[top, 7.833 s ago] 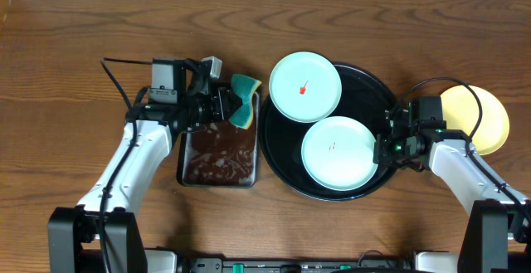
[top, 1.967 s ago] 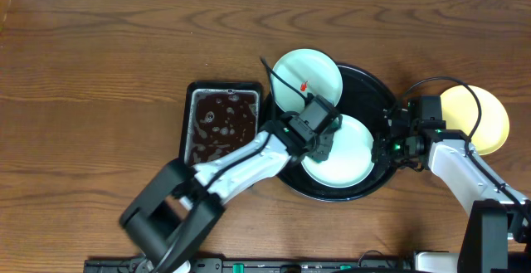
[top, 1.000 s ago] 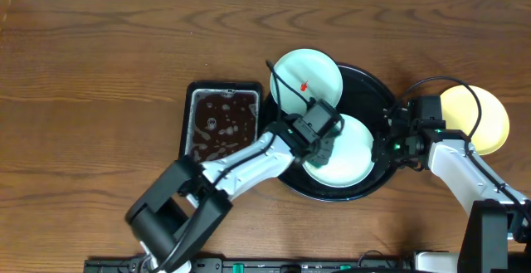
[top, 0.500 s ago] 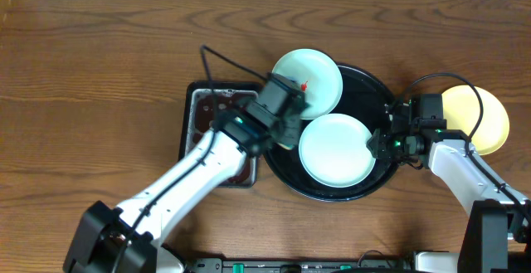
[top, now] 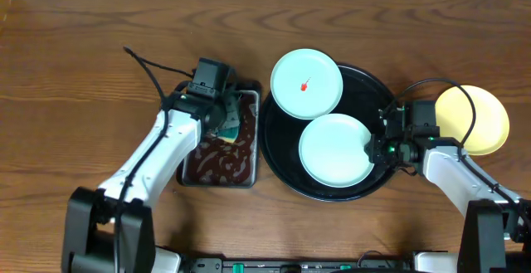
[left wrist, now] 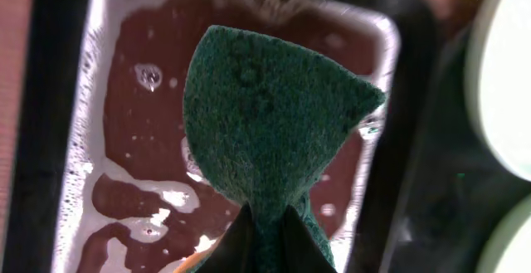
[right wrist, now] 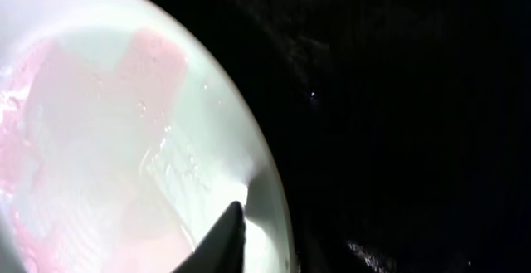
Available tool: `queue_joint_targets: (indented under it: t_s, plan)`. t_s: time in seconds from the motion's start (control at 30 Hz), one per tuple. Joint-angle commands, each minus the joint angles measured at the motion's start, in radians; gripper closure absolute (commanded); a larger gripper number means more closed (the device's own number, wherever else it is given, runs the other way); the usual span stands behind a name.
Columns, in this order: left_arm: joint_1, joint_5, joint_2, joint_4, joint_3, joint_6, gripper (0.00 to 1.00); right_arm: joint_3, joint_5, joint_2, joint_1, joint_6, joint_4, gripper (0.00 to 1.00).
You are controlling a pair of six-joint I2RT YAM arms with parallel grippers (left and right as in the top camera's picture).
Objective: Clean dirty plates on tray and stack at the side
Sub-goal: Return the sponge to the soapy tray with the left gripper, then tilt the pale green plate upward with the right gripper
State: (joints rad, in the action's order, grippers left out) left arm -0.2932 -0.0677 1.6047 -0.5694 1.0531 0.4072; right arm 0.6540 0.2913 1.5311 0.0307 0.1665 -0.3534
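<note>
The metal pan is below my left gripper, so next this gripper will lower the green sponge (left wrist: 265,132) to the dark foamy liquid (left wrist: 338,172) and let go of it there.
The round black tray (top: 369,90) holds two pale blue-green plates. The far plate (top: 306,83) has a red speck at its centre and overhangs the rim. The near plate (top: 335,150) looks wet and unspotted. My right gripper (top: 376,148) is shut on this plate's right rim; in the right wrist view one finger (right wrist: 226,233) lies on the plate (right wrist: 124,124), while the other is lost against the tray (right wrist: 398,124). A pale yellow plate (top: 474,119) rests on the table right of the tray. My left gripper (top: 224,122) is shut on a green sponge (left wrist: 265,132).
A rectangular metal pan (top: 182,173) of dark foamy liquid sits left of the tray, and the sponge (top: 231,128) hangs over its far end. In the left wrist view the pan's rim (left wrist: 386,49) runs close to the tray's edge. Bare wooden table surrounds both.
My left arm has swung off the near plate and back over the pan, carrying the sponge. My right gripper has shifted slightly left onto that plate's rim.
</note>
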Motion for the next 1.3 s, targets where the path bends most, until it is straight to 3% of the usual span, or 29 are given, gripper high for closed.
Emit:
queue_joint_targets:
  t_s: [0.0, 0.07, 0.27, 0.37, 0.4, 0.47, 0.7, 0.9, 1.23, 1.27]
  plan:
    - [0.002, 0.007, 0.052, 0.011, -0.012, -0.026, 0.92, -0.024, 0.000, 0.007, 0.016, 0.013, 0.006, 0.93]
    - [0.001, 0.001, 0.076, 0.019, -0.012, -0.041, 0.92, -0.024, -0.003, 0.007, 0.016, 0.013, 0.008, 0.99]
    - [0.001, -0.100, 0.152, 0.070, -0.012, -0.112, 0.90, -0.023, -0.004, 0.007, 0.016, 0.013, 0.013, 0.99]
    - [0.002, -0.097, 0.173, 0.069, -0.012, -0.112, 0.38, -0.023, -0.003, 0.007, 0.016, 0.013, 0.013, 0.99]
    - [0.002, -0.097, 0.179, 0.070, -0.012, -0.111, 0.28, -0.023, -0.003, 0.007, 0.016, 0.012, 0.013, 0.99]
    - [0.001, -0.097, 0.182, 0.069, -0.012, -0.112, 0.24, -0.021, -0.003, 0.004, 0.016, 0.012, 0.012, 0.99]
    - [0.001, -0.097, 0.182, 0.069, -0.012, -0.111, 0.28, -0.005, -0.015, -0.062, 0.016, 0.012, -0.022, 0.99]
    - [0.001, -0.097, 0.182, 0.061, -0.012, -0.111, 0.91, 0.014, -0.129, -0.162, 0.016, -0.008, -0.069, 0.99]
    - [0.002, -0.097, 0.174, 0.058, -0.010, -0.118, 0.92, 0.020, -0.316, -0.338, 0.016, -0.035, -0.043, 0.99]
    - [0.002, -0.097, 0.168, 0.054, -0.008, -0.123, 0.83, 0.021, -0.323, -0.352, 0.016, -0.045, -0.038, 0.99]
